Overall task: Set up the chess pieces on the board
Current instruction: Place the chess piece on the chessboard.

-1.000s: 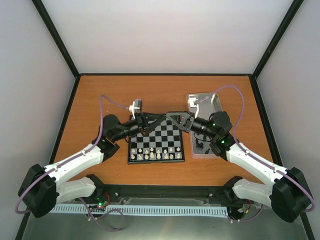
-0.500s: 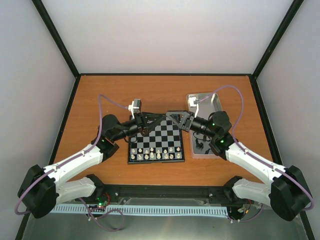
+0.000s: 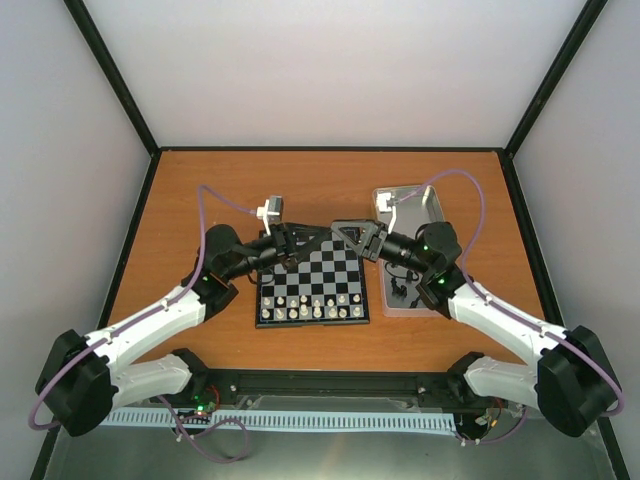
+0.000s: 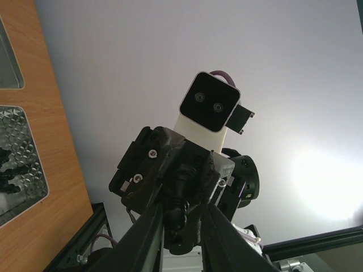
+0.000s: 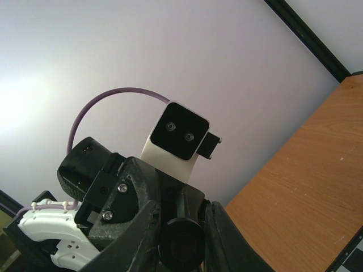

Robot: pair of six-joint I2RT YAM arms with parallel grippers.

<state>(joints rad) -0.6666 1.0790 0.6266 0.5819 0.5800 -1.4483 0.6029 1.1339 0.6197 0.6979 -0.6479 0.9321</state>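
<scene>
The robot will next swing its left gripper to the board's far row opposite the white pieces, below the gripper and to its left in the top view, turn downward, lower and release.
The board lies in the middle of the table, with white pieces on its two near rows. Over its far edge my left gripper and right gripper meet tip to tip. One black chess piece is between them. In the left wrist view its knobbed top sits inside my left gripper, with the right gripper's body behind. In the right wrist view its round base is clamped between the fingers of my right gripper. Only my right gripper is shut on it; the left is open around it.
A silver tin stands right of the board, partly under the right arm, with several black pieces at its near end. The left wrist view shows that tin's patterned floor at its left edge. Black posts frame the orange table.
Both grippers have shifted very slightly toward the far side, still tip to tip over the board's far edge. The piece stays between them.
</scene>
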